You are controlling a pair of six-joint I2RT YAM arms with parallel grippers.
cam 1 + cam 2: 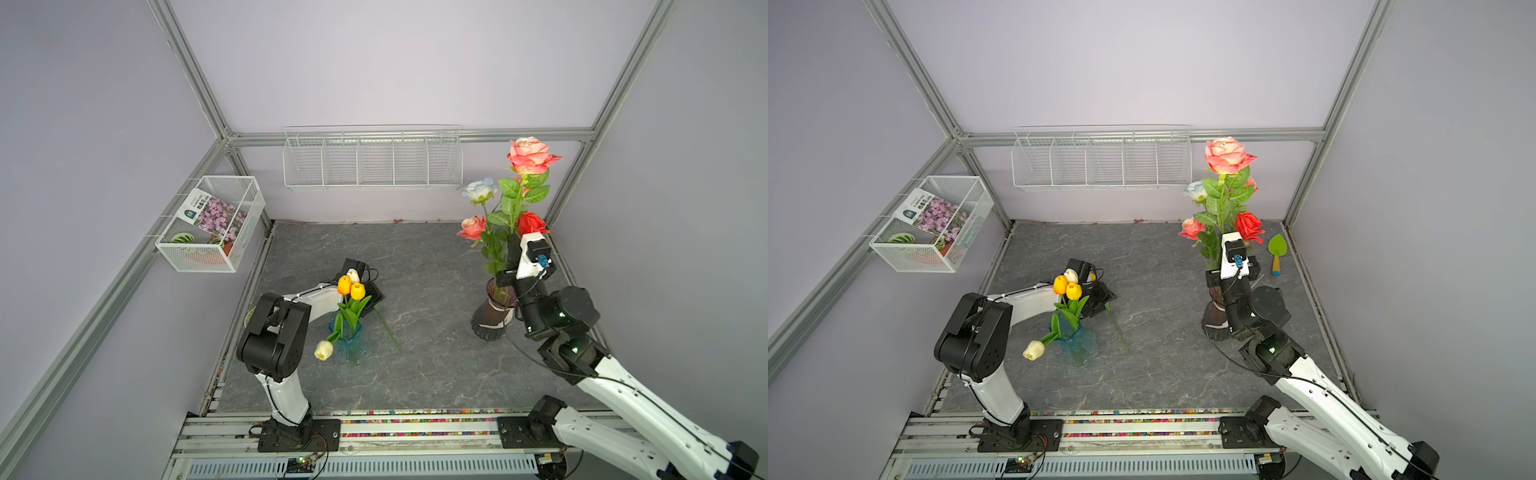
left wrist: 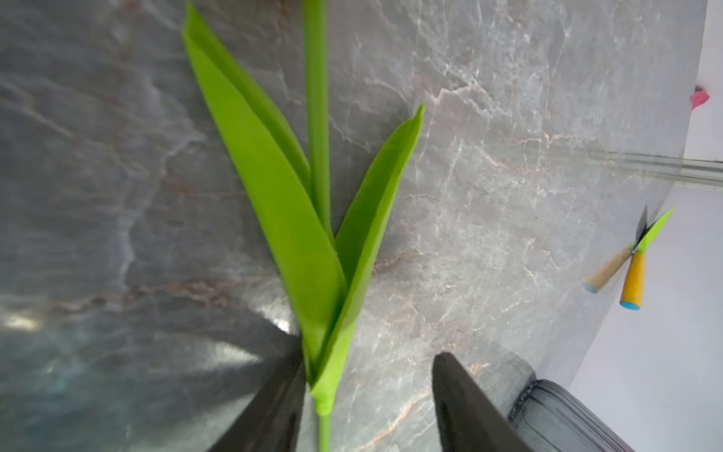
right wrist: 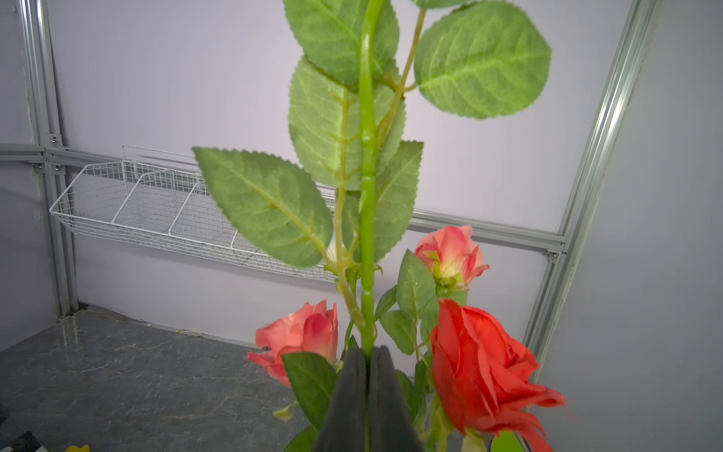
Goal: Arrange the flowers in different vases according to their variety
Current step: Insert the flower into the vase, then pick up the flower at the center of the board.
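Observation:
The coral-pink rose's stem will go down into the maroon vase's opening [image 1: 500,291], and my right gripper will let go of it there, because the other roses are in that vase.
A short teal-blue vase [image 1: 349,343] holds an orange tulip [image 1: 344,284], a yellow one, a white one and a drooping cream one [image 1: 323,350]. Beside it a tulip stem [image 1: 388,330] lies flat on the table. My left gripper [image 2: 371,356] is open around this stem [image 2: 319,156], with one finger touching the leaf base. The tall maroon vase [image 1: 492,318] holds a red rose [image 1: 531,223], a white-blue rose [image 1: 480,190] and a coral rose [image 1: 473,227]. My right gripper [image 3: 367,350] is shut on the stem of the tall coral-pink rose [image 1: 530,156], upright above that vase.
A green trowel with a yellow handle [image 1: 1277,253] lies by the right wall. A white wire basket [image 1: 210,224] with a flower packet hangs on the left wall. A wire shelf [image 1: 372,160] runs along the back wall.

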